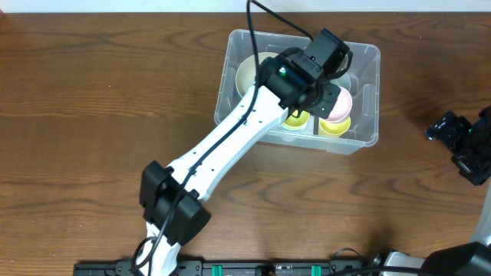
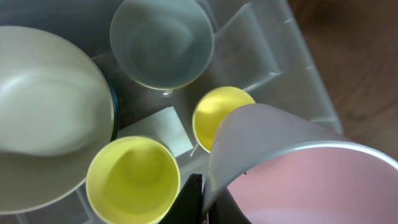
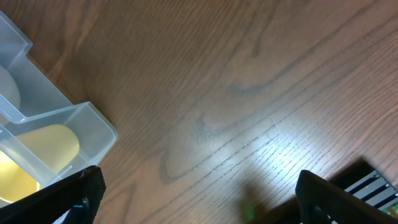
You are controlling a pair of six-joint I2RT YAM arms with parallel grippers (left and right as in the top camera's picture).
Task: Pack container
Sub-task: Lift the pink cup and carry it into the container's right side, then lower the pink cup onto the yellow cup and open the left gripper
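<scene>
I should lower my left gripper deeper into the container (image 1: 360, 47) next, and then bring the pink cup (image 2: 298, 168) down into the yellow cup, because the opening of the yellow cup faces up.
The clear plastic container (image 1: 360, 47) stands at the back of the table, right of centre. My left gripper (image 1: 331, 98) reaches down into it and is shut on the rim of a pink cup (image 2: 298, 168), whose wall is pinched between the black fingers (image 2: 194, 198). Below the cup, on the container floor, stand two yellow cups (image 2: 132, 180) (image 2: 217, 115), a grey-blue bowl (image 2: 161, 42) and a large cream bowl (image 2: 43, 118). My right gripper (image 3: 205, 199) is open and holds nothing. It hovers over bare wood beside the container's corner (image 3: 93, 121).
The right arm (image 1: 460, 142) stays at the table's right edge, clear of the container. Brown wooden tabletop (image 1: 92, 107) lies all around. The left arm's white link (image 1: 230, 146) crosses the table's middle diagonally from its base at the front.
</scene>
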